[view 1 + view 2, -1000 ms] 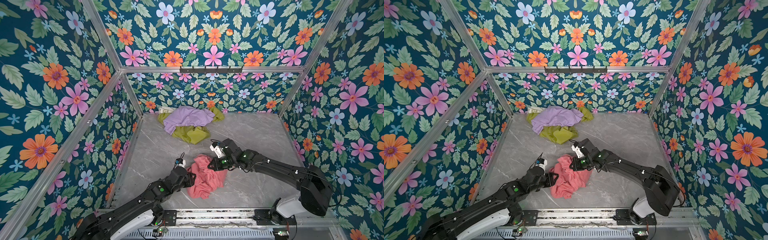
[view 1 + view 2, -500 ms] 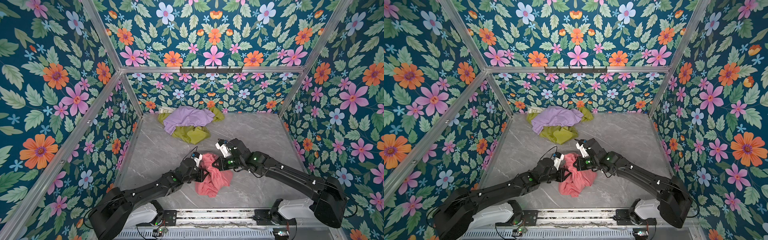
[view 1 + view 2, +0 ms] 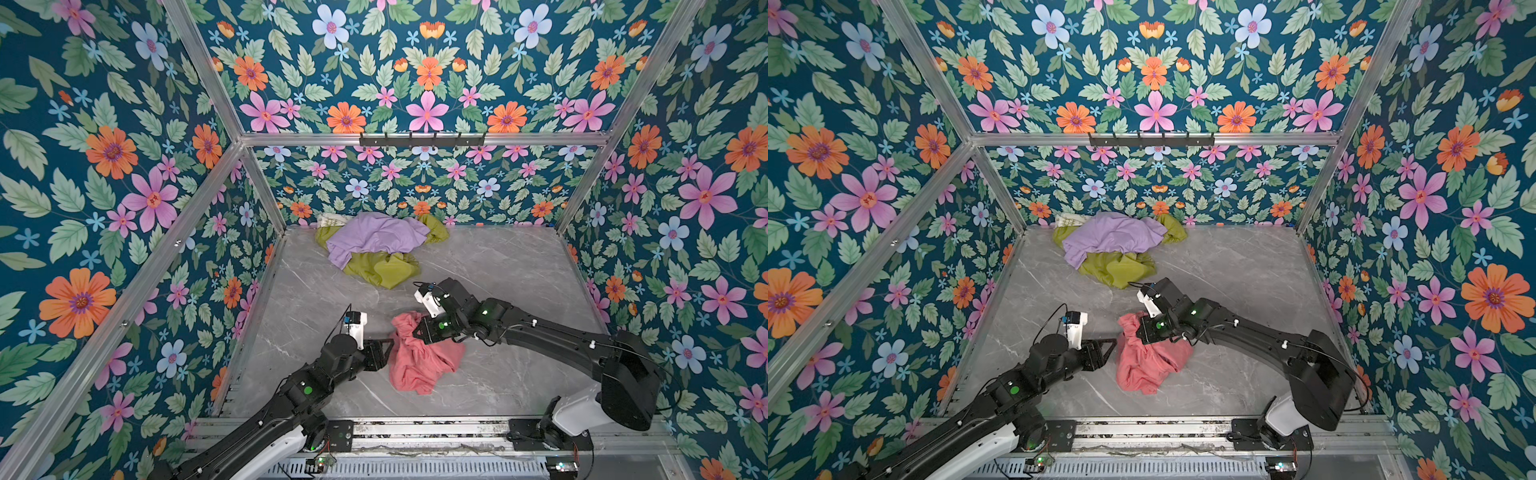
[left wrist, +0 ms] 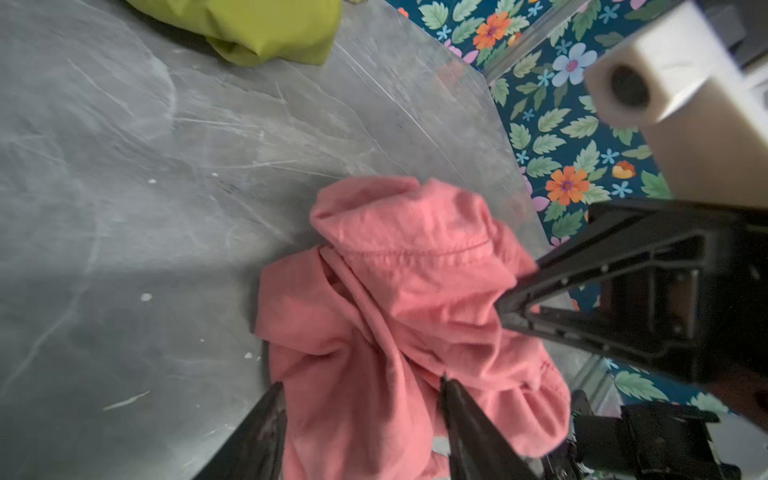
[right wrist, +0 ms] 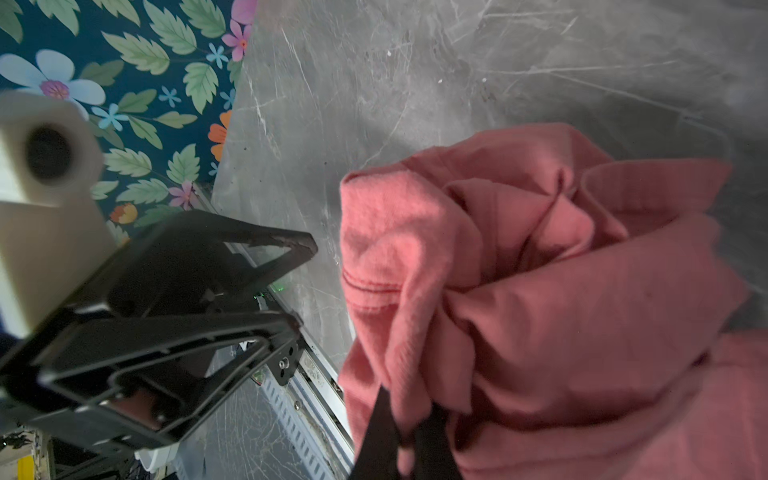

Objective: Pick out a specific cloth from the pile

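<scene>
The right gripper moves back and down over the middle of the salmon-pink cloth (image 3: 426, 361) next and releases the bunched fold, since the cloth lies clear of the pile.
The salmon-pink cloth (image 3: 426, 361) (image 3: 1148, 365) lies crumpled on the grey floor near the front, apart from the pile (image 3: 376, 245) (image 3: 1113, 245) of lilac and olive-green garments at the back wall. My right gripper (image 3: 420, 330) (image 3: 1144, 330) (image 5: 409, 432) is shut on a bunched fold at the cloth's (image 5: 540, 291) far upper edge. My left gripper (image 3: 385, 349) (image 3: 1108, 351) (image 4: 361, 399) is open at the cloth's (image 4: 395, 291) left edge, with pink fabric showing between its spread fingers.
A strip of cream patterned fabric (image 3: 330, 219) peeks from the pile's back left. Flowered walls close in the floor on three sides, and a metal rail (image 3: 415, 428) runs along the front. A black hook rack (image 3: 422, 139) is mounted on the back wall.
My left gripper reached into the cloth, then drew back a little to the left with wider jaws. The right gripper, still shut on the cloth, shifted slightly left.
</scene>
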{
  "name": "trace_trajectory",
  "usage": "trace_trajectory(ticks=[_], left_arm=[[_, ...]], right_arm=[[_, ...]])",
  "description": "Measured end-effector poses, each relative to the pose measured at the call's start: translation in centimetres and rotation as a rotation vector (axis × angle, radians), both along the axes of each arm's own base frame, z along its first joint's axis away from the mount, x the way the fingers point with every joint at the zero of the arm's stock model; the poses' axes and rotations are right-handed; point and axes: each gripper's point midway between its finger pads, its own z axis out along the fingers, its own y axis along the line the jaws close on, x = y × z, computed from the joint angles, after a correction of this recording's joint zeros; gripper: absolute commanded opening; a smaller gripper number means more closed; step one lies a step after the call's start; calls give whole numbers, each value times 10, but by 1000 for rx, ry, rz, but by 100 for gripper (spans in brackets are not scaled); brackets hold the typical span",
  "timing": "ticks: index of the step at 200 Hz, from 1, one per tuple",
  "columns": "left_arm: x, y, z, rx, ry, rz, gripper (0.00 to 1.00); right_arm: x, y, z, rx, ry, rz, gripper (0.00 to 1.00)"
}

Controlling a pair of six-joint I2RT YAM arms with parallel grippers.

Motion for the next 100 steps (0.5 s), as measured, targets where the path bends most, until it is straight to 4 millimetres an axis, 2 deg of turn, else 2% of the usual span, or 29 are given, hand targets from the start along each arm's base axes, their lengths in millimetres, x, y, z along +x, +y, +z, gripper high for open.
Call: trace_trajectory(ticks=[19, 32, 47, 57, 80, 100], left_arm=[[3, 6, 0, 26, 2, 32, 61], [5, 8, 0, 42, 6, 45, 62], [7, 11, 2, 53, 2, 64, 65], [9, 12, 5, 59, -3, 71, 67], [12, 17, 10, 79, -18, 94, 72], [15, 20, 20, 90, -46, 104, 72]], right_arm=[[-7, 10, -23, -36, 25, 35, 0], [-10, 14, -49, -72, 56, 50, 0], [-14, 9, -82, -132, 102, 56, 0], [-16, 7, -94, -157, 118, 63, 3], [-17, 8, -91, -149, 110, 74, 18], [-16, 6, -63, -120, 73, 75, 30]])
